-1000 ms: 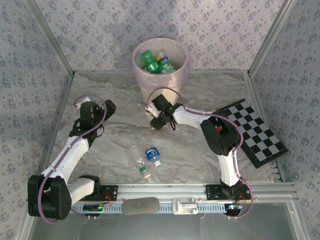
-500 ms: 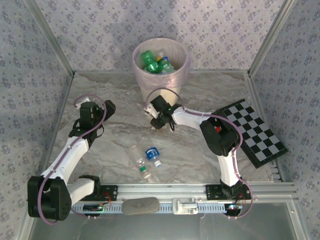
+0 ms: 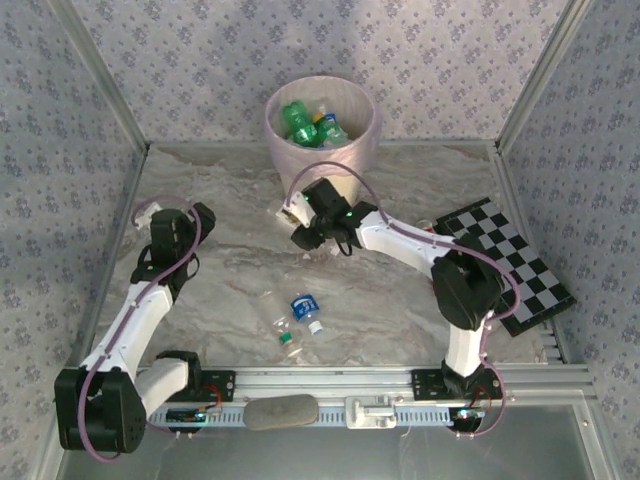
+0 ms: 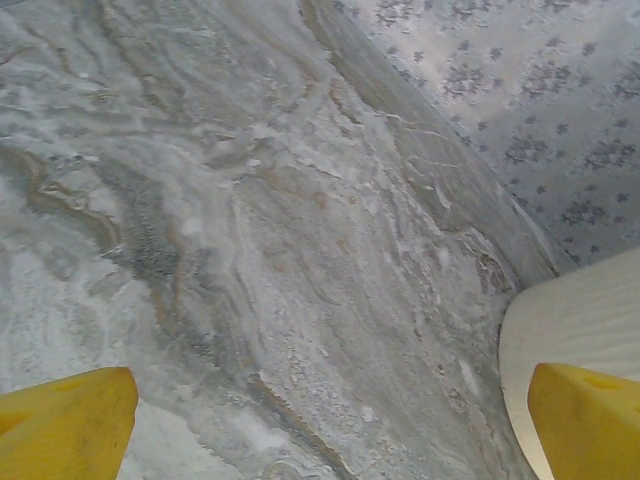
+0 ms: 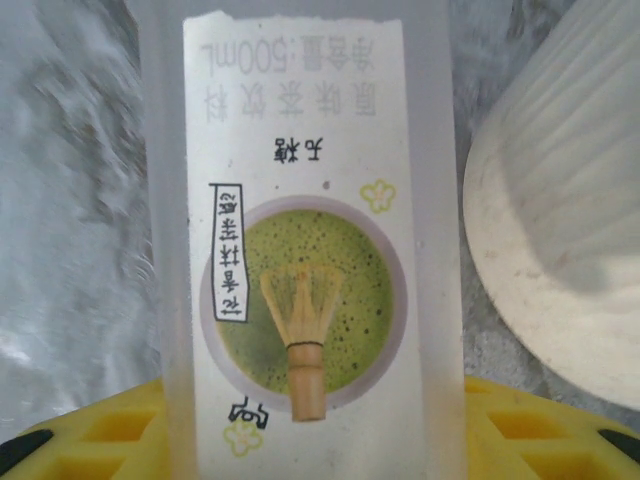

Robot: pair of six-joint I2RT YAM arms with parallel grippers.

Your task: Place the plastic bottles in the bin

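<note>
I will lift the frosted container up and outward over the bin's open top [image 3: 322,112] and let go of it there, because the bin's rim is above my right gripper and farther outward.
The bin [image 3: 273,128] stands at the back centre and holds green bottles [image 3: 297,120] and clear ones. Its cream side shows in the right wrist view [image 5: 570,240] and the left wrist view [image 4: 575,330]. My right gripper [image 3: 297,224] is just in front of the bin's base, shut on a frosted container with a white label bearing a green round mark [image 5: 300,280]; whether it is flat I cannot tell. A clear bottle with a blue label [image 3: 305,307] and a small clear bottle [image 3: 285,335] lie on the table near the front. My left gripper [image 3: 203,216] is open over bare table, its fingers [image 4: 60,425] wide apart.
A checkerboard [image 3: 510,262] lies at the right edge of the marble table [image 3: 240,270]. Patterned walls close in the back and both sides. A metal rail [image 3: 380,380] runs along the front by the arm bases.
My right gripper has moved a little up and left toward the bin's base with the labelled container, its elbow swinging right. The left arm has drawn back to the left.
</note>
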